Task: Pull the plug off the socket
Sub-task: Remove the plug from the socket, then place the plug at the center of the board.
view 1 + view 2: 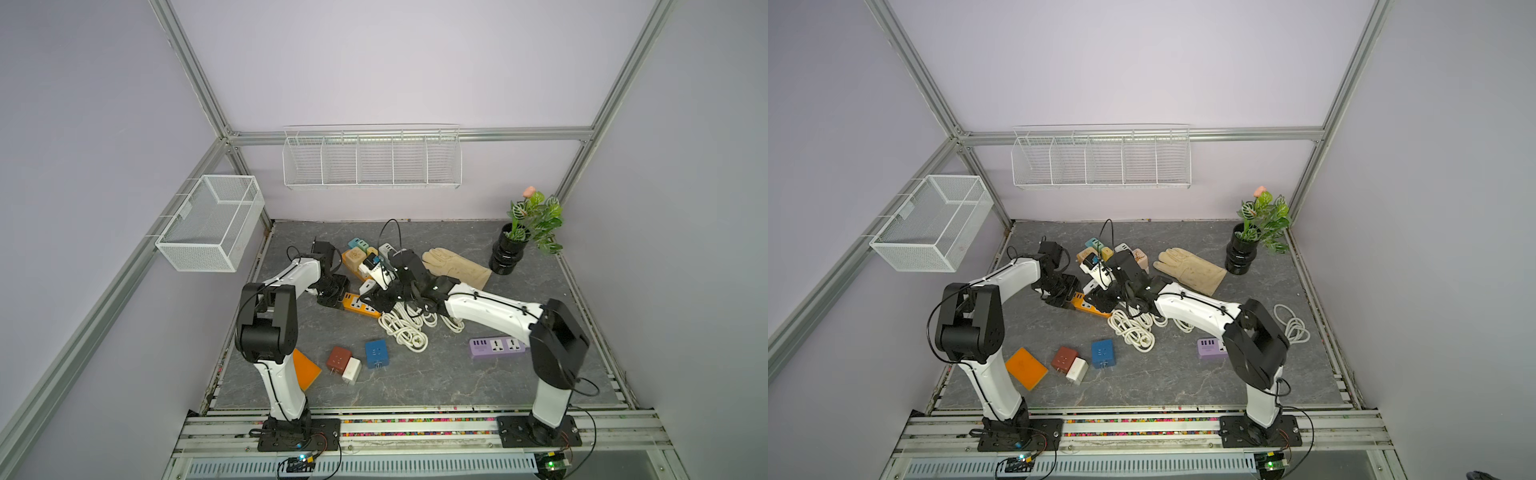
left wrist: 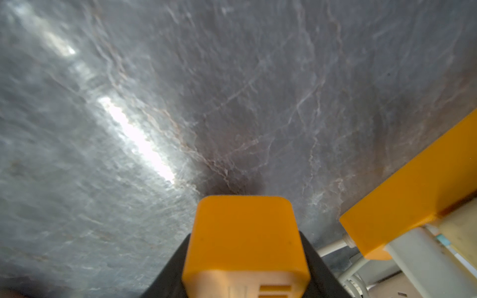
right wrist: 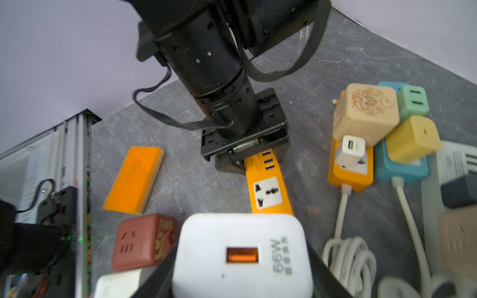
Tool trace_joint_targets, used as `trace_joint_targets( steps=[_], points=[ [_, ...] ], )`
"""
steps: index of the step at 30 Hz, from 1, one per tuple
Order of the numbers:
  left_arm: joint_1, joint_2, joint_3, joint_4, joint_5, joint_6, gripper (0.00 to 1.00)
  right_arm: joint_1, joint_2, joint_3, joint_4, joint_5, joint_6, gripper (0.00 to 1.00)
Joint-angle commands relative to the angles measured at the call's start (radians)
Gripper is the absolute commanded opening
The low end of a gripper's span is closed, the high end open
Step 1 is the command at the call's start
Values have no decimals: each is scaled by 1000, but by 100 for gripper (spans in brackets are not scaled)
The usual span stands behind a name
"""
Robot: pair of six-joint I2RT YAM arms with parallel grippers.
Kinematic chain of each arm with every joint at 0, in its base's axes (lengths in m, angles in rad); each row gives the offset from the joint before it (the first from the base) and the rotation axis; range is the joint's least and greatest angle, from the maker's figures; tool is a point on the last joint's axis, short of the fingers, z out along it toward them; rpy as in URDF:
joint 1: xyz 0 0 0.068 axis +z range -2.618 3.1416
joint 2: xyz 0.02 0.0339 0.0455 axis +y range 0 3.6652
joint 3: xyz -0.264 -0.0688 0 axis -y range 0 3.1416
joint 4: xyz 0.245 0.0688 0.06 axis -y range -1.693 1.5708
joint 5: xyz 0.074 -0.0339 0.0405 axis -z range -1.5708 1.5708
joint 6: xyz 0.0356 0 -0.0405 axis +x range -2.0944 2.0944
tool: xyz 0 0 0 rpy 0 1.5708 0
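Note:
Next I need to carry the plug in my right gripper toward my base and down onto bare tabletop (image 1: 399, 372) beside the blue adapter, then release it, as that patch lies clear.
The socket is an orange power strip (image 1: 360, 306) (image 1: 1090, 308) lying mid-table. My left gripper (image 1: 332, 296) (image 2: 245, 240) is shut on its left end, and the black jaws flank the orange strip end (image 2: 245, 232). The plug is a white 66W charger (image 3: 241, 255) with an orange USB port. It sits between the jaws of my right gripper (image 3: 241, 258) (image 1: 374, 297), which is shut on it over the strip's right part. One empty outlet on the strip (image 3: 267, 192) shows beyond the plug. The plug's prongs are hidden.
A second orange strip (image 3: 351, 178) holding a beige cube and a small white charger lies behind, beside a teal strip (image 3: 401, 167). White coiled cable (image 1: 405, 328), red adapter (image 1: 338, 359), blue adapter (image 1: 376, 353), purple strip (image 1: 496, 345), glove (image 1: 455, 266) and plant pot (image 1: 509, 253) surround the work area.

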Motion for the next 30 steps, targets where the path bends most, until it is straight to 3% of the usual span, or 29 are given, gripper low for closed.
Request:
trace_joint_targets(
  steps=[1, 5, 10, 20, 30],
  points=[
    [2, -2, -12, 51, 36, -43, 0, 44, -143, -91, -191, 90, 190, 34],
    [2, -3, -6, 63, 39, -53, 0, 87, -278, -195, -402, 117, 412, 32],
    [2, -8, -6, 69, 37, -54, 0, 102, -333, -267, -595, 88, 625, 29],
    [2, -20, -19, 78, 45, -60, 0, 130, -204, -298, -595, 20, 912, 32],
    [2, -20, -34, 77, 46, -52, 0, 165, 3, -146, -616, 12, 1022, 35]
  ],
)
